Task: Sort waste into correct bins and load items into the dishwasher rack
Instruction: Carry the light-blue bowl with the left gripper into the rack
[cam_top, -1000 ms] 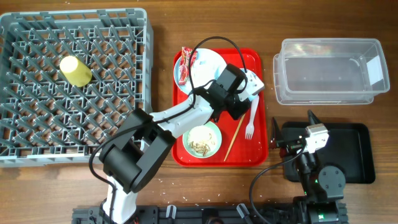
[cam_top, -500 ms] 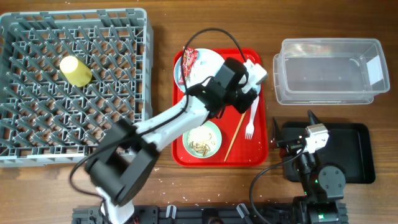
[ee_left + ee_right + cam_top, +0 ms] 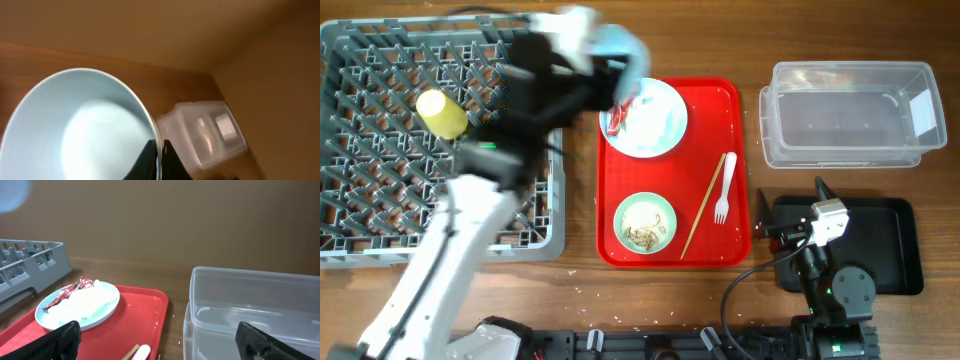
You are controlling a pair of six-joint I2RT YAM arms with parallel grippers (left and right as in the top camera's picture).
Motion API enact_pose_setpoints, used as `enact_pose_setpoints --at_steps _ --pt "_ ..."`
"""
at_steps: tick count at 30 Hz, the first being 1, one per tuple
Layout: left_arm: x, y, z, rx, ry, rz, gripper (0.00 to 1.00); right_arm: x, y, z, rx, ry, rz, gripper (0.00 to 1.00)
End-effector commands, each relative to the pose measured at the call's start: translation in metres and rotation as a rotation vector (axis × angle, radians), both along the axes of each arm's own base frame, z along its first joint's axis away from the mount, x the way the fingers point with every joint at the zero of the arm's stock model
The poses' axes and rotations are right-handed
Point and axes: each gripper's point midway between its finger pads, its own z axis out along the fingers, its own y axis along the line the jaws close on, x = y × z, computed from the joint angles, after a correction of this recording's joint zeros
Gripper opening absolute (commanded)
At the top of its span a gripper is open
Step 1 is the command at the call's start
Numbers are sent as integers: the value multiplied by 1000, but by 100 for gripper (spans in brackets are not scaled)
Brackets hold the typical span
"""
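Observation:
Next, the left gripper swings to the left in the overhead view, back and down onto the empty rack wires just nearer than the yellow cup.
My left gripper is shut on the rim of the light blue bowl, one finger inside and one outside. In the overhead view the bowl is a blur in the air between the red tray and the dishwasher rack. A yellow cup lies in the rack. The pale blue plate holds a red wrapper and white tissue. A mint green bowl holds food scraps. Fork and chopstick lie beside it. My right gripper stands open.
The red tray lies mid-table. The clear tub stands at the back right, the black tray in front of it under the right arm. From the right wrist I see the tub and the plate.
The left arm has lifted the light blue bowl off the red tray and swung it up and left toward the rack. The right arm has not moved.

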Motion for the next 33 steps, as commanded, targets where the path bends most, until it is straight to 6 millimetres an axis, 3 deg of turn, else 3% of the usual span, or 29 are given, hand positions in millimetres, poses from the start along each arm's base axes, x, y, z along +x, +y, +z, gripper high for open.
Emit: enact_pose_setpoints --at_steps 1,6,9,13,17,21,25,31,33 --pt "-3 82 -6 -234 223 118 4 0 0 1 -17 -10 1 100" --pt "-15 190 -60 -372 487 361 4 0 0 1 -16 -10 1 100" --pt "-20 227 -72 -452 512 362 4 0 0 1 -16 -10 1 100" --pt "-22 253 -77 -574 499 290 4 0 0 1 -17 -10 1 100" --pt "-21 291 -114 -660 556 343 4 0 0 1 -16 -10 1 100" --pt "-24 317 -144 -738 621 402 4 0 0 1 -17 -10 1 100" --pt "-35 343 -154 -786 631 473 4 0 0 1 -16 -10 1 100" --pt "-49 363 -156 -822 632 534 4 0 0 1 -16 -10 1 100" --pt "-52 370 -157 -827 627 554 10 0 0 1 -17 -10 1 100"
